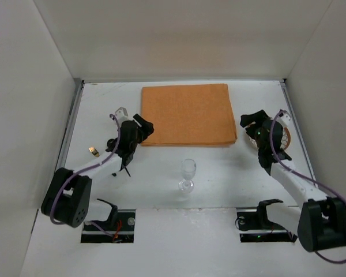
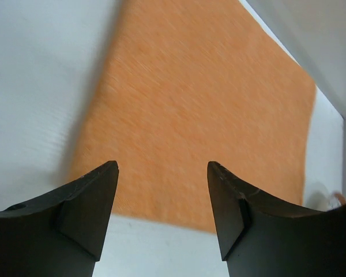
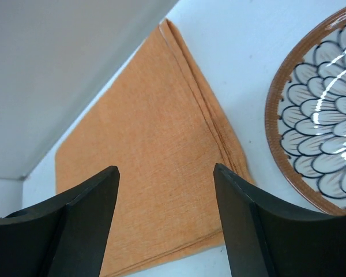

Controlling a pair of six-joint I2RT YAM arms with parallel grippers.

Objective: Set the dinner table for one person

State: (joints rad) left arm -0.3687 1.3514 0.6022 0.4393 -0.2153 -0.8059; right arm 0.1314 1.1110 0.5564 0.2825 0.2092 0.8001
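Observation:
I will move my right gripper back and away from the cloth (image 1: 187,114), because its open fingers face it. Then I will move it down onto the plate's rim by the side.
The white dinner table (image 1: 219,173) carries a folded orange cloth (image 1: 187,114) at the back middle. My left gripper (image 1: 143,128) is open and empty, just above the cloth's near left corner (image 2: 179,144). My right gripper (image 1: 249,126) is open and empty, over the cloth's near right corner (image 3: 161,173). A round plate (image 3: 317,133) with a brown rim and a blue petal pattern lies to the right of the cloth, partly under my right arm (image 1: 284,138). A clear wine glass (image 1: 187,175) stands upright in front of the cloth.
A small gold ring-like object (image 1: 94,152) lies on the table at the left. Dark thin items (image 1: 126,164) lie partly hidden under my left arm. White walls (image 1: 29,86) enclose the table on three sides.

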